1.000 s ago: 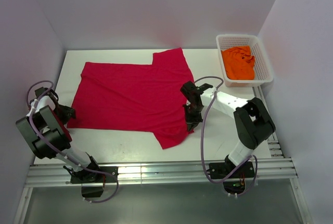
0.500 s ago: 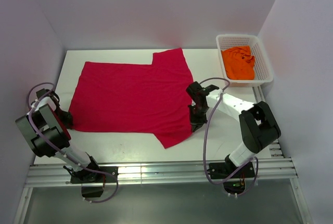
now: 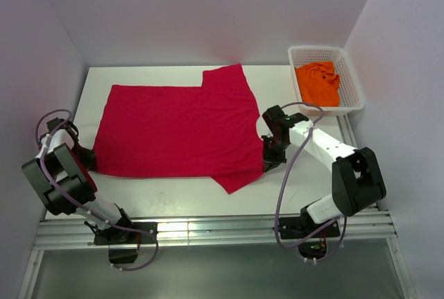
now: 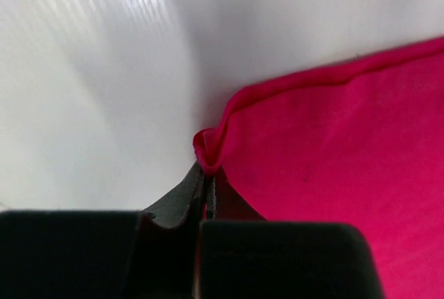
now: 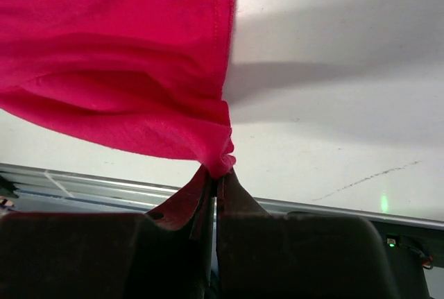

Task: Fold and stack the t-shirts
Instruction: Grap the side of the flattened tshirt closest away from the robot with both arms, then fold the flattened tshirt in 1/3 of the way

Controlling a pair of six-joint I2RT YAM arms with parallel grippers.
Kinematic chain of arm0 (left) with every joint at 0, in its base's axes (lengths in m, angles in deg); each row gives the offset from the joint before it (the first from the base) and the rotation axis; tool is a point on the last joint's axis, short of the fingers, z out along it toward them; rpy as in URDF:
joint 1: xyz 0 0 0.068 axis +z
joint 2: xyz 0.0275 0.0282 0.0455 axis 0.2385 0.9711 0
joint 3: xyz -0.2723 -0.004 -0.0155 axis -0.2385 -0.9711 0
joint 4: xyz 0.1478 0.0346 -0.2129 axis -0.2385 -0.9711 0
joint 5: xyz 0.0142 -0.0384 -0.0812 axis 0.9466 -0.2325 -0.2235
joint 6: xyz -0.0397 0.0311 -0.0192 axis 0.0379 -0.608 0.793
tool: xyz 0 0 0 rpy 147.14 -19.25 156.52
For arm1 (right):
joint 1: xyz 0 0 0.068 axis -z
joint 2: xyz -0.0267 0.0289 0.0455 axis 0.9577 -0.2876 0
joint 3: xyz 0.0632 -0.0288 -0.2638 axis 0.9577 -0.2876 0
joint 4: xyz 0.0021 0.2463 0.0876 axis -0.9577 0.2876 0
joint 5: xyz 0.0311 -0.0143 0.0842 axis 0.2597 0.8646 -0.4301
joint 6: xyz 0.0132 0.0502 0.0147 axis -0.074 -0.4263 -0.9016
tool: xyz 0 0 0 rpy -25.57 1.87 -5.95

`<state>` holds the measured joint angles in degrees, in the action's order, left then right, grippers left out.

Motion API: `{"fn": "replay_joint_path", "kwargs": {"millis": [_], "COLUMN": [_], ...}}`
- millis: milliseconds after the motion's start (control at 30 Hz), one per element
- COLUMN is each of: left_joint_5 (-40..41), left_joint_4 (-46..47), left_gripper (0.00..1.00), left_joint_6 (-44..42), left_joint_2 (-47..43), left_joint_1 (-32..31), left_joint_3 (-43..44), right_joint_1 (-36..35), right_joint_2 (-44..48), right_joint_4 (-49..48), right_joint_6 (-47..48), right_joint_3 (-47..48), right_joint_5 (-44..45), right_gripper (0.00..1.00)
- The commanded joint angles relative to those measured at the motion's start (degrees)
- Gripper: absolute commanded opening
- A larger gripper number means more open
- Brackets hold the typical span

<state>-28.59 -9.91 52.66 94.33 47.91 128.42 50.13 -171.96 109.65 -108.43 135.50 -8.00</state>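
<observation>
My left gripper carries the shirt's pinched corner outward next, then releases it on the shirt's body. The shirt's near side lies unfolded between both grippers.
A crimson red t-shirt (image 3: 177, 127) lies spread flat across the white table. My left gripper (image 3: 89, 164) is shut on its near-left corner, and the pinched hem (image 4: 208, 153) bunches at the fingertips. My right gripper (image 3: 270, 162) is shut on the shirt's right edge near the front sleeve, holding a bunched fold (image 5: 220, 160) a little above the table. An orange t-shirt (image 3: 318, 82) lies crumpled in the basket at the back right.
A white mesh basket (image 3: 350, 80) stands at the table's back right corner. White walls close in the table on the left, back and right. A metal rail (image 3: 208, 229) runs along the near edge by the arm bases.
My left gripper has closed on the shirt's near-left corner. My right gripper has moved right with the shirt's edge, drawing the cloth flatter and the front sleeve rightward.
</observation>
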Motion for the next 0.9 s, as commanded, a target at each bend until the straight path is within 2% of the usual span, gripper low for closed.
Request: {"fn": "replay_joint_path", "kwargs": {"millis": [0,233,467,567,700,733,867], "left_joint_5": [-1.77,-5.91,-8.28,-9.86,-11.61,-11.88,-12.76], "left_joint_4": [-3.67,-5.79,-5.27,-4.30,-6.22,-6.32,-7.11], "left_gripper": [0.00,0.00,0.00,0.00,0.00,0.00,0.03], "left_joint_6": [0.25,0.87,2.27,2.98,2.89,2.80,2.98], "left_joint_2": [-4.03,-2.72,2.81,8.25,20.19,21.88,28.47], "left_joint_1": [0.26,0.26,0.26,-0.01,-2.19,-2.73,-5.98], "left_joint_3": [2.88,9.74,17.55,22.65,35.89,38.20,48.57], "right_joint_1": [1.62,2.06,2.32,3.72,6.28,6.80,8.65], "right_joint_2": [3.23,0.60,-7.55,-12.73,-22.22,-22.25,-31.99], "right_joint_4": [2.98,6.76,9.05,9.40,10.81,10.81,12.21], "right_joint_6": [0.91,1.79,3.20,4.25,5.04,4.78,4.43], "right_joint_3": [4.06,14.43,25.42,30.61,40.69,42.47,53.96], "right_joint_5": [1.38,0.59,1.12,1.73,1.47,1.47,0.42], "right_gripper": [0.00,0.00,0.00,0.00,0.00,0.00,0.00]}}
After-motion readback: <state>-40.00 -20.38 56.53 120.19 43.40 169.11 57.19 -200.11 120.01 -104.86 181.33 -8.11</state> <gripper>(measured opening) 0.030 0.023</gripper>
